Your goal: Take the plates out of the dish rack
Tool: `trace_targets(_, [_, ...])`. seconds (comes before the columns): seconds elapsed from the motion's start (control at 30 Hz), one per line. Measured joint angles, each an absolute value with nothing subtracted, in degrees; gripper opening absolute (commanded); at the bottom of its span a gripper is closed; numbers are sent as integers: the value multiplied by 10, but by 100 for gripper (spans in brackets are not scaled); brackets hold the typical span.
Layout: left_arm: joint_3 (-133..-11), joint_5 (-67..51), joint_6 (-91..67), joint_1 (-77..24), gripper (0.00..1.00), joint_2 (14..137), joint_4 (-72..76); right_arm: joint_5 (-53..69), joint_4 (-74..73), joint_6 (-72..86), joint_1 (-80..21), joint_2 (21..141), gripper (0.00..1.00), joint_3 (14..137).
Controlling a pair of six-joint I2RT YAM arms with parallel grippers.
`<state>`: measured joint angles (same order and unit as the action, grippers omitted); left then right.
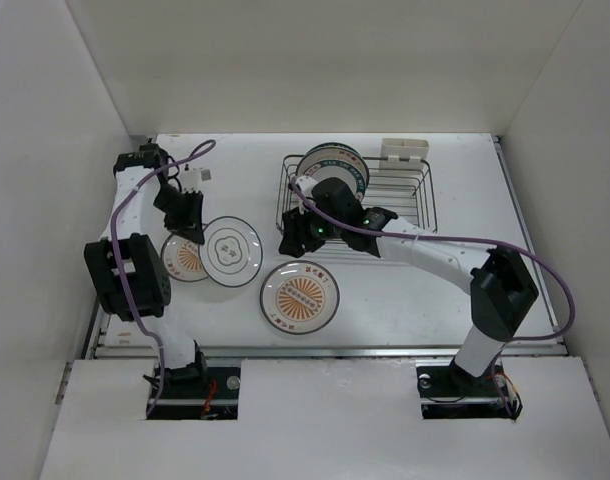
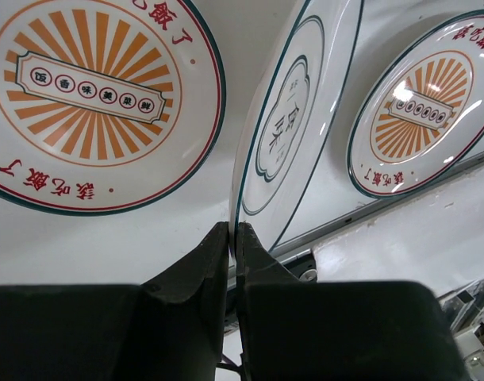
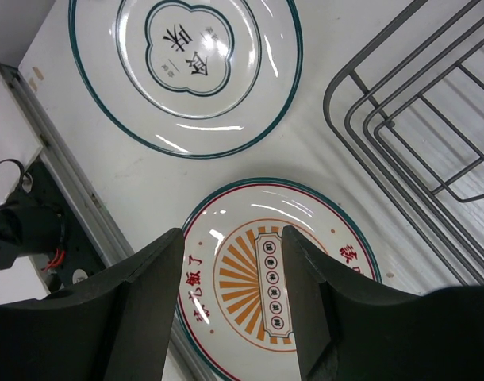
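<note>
The held white plate shifts to the left in the top view with my left gripper next. Then it comes down onto the orange sunburst plate (image 1: 187, 257) (image 2: 91, 89), since it covers only that plate's edge.
My left gripper (image 1: 193, 232) is shut on the rim of a teal-rimmed white plate (image 1: 232, 250), which lies over the edge of an orange sunburst plate (image 1: 182, 260). In the left wrist view the gripper (image 2: 234, 232) pinches that plate (image 2: 293, 119), with sunburst plates on either side (image 2: 91, 95) (image 2: 420, 111). My right gripper (image 1: 295, 243) is open and empty above the table by the dish rack's (image 1: 425, 205) front left corner. In its wrist view the gripper (image 3: 232, 236) hangs over the second sunburst plate (image 3: 274, 278). Plates (image 1: 335, 165) stand upright in the rack's back left.
A white caddy (image 1: 403, 152) is clipped to the rack's far edge. The rack's wire corner (image 3: 432, 135) is to the right of my right gripper, and the teal-rimmed plate (image 3: 186, 71) lies beyond it. White walls enclose the table. A metal rail (image 1: 325, 350) runs along the near edge.
</note>
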<state>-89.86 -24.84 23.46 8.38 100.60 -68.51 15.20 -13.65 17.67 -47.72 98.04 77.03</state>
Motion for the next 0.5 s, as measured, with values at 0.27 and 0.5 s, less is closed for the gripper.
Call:
trace_targets(0.27, [-910,-269,228,128,0,1004,-684,147,-142,175,-477,971,59,770])
trace_targets(0.5, [-910,-286,200,205,0,1004,-662,145,-144,173,-477,971,59,767])
